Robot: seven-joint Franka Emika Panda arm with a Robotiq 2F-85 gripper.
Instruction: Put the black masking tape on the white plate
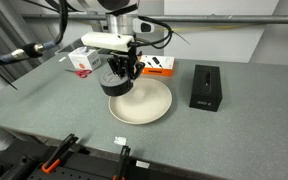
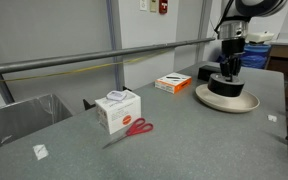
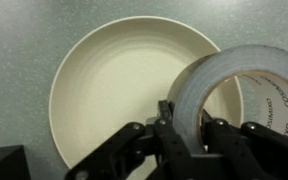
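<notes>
The black masking tape [image 1: 117, 83] still hangs partly past the plate's rim, so the gripper needs to move toward the white plate's middle [image 1: 139, 100], go down and let go of the tape there.
The white plate [image 1: 144, 108] lies on the grey table and shows in both exterior views [image 2: 246, 102]. My gripper [image 1: 123, 70] is right above the plate's far-left part and is shut on the black masking tape [image 1: 117, 83], with one finger inside the ring and one outside. In the wrist view the gripper [image 3: 189, 128] clamps the roll's wall. The tape [image 3: 206, 85] looks grey there and hangs over the right side of the plate [image 3: 114, 85]. In an exterior view the tape [image 2: 226, 87] sits low over the plate; I cannot tell if it touches.
A tall black box [image 1: 205, 87] stands right of the plate and shows in the wrist view's corner [image 3: 4, 165]. An orange box [image 1: 159, 65] lies behind the plate. A white box [image 2: 117, 108] and red-handled scissors [image 2: 132, 128] lie further along the table.
</notes>
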